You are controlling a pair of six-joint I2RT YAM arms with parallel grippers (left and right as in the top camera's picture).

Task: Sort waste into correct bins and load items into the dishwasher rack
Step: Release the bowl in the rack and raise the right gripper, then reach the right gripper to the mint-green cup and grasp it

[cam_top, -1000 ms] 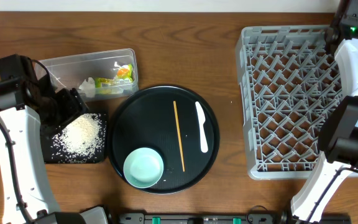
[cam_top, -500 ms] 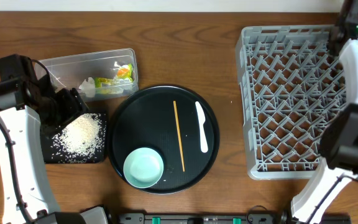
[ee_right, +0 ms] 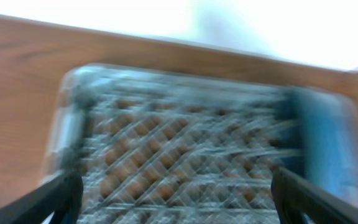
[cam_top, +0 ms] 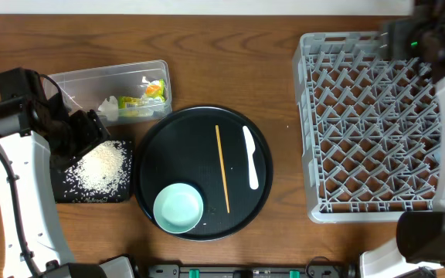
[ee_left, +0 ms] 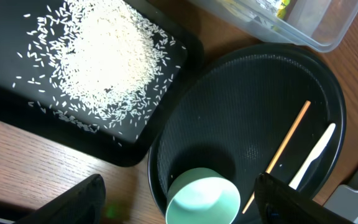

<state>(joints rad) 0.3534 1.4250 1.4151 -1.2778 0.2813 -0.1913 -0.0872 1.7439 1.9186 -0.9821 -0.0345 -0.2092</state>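
The mint bowl is still unracked, so next I should move my right gripper back and left in the overhead view, then down onto the mint bowl's stick-side rim (cam_top: pixel 200 201).
The dishwasher rack (cam_top: pixel 361 131) is a grey pegged crate at the right. My right gripper (cam_top: pixel 399 37) hovers blurred over its far edge. In the right wrist view that gripper (ee_right: pixel 176 190) is open and holds nothing, above the blurred rack (ee_right: pixel 185 143). My left gripper (cam_top: pixel 91 130) hangs over the black tray of rice (cam_top: pixel 95 171). In its wrist view the left gripper (ee_left: pixel 179 190) is open and holds nothing. The clear tub (cam_top: pixel 83 81) holds the wrapper (cam_top: pixel 151 90) and white scraps (cam_top: pixel 110 106).
A round black tray (cam_top: pixel 176 147) carries the mint bowl (cam_top: pixel 178 207), a wooden stick (cam_top: pixel 222 168) and a white utensil (cam_top: pixel 251 157). A blurred blue patch (ee_right: pixel 328 143) shows at the rack's right end in the right wrist view; I cannot tell what it is.
My right arm has swung from the rack's far right corner leftward along its far edge, now motion-blurred. The left arm and the tabletop items have not moved.
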